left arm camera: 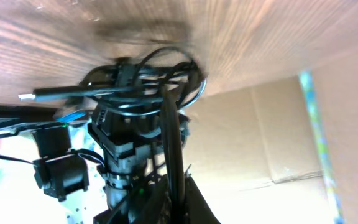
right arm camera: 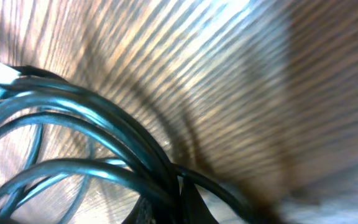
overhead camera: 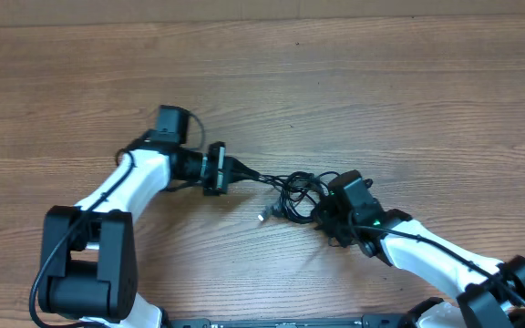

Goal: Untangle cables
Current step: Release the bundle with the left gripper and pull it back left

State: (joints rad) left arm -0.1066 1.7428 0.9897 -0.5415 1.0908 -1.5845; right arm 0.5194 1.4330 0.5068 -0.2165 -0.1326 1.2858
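I should pull my left gripper to the left in the overhead view next, away from the knot (left arm camera: 148, 78), to release the piece of cable, because my right gripper is holding the cable loops.
The cables (overhead camera: 292, 189) lie as a black tangle on the wooden table, right of middle. A silver-tipped plug (overhead camera: 262, 216) sticks out at the tangle's lower left. My left gripper (overhead camera: 227, 169) is shut on one cable strand that runs rightward into the tangle. In the left wrist view that strand (left arm camera: 171, 130) passes up from between the fingers (left arm camera: 178, 190) to the knot (left arm camera: 148, 78), with the silver-tipped plug (left arm camera: 27, 96) at the left. My right gripper (overhead camera: 324, 211) is at the tangle's right side. In its wrist view, looped cables (right arm camera: 104, 134) fill the left of the frame and cross between its shut fingers (right arm camera: 182, 202).
The wooden table (overhead camera: 381, 82) stretches all around the tangle. A cardboard wall (left arm camera: 260, 143) shows beyond the table edge in the left wrist view. The right arm's body (left arm camera: 120, 146) stands right behind the knot there.
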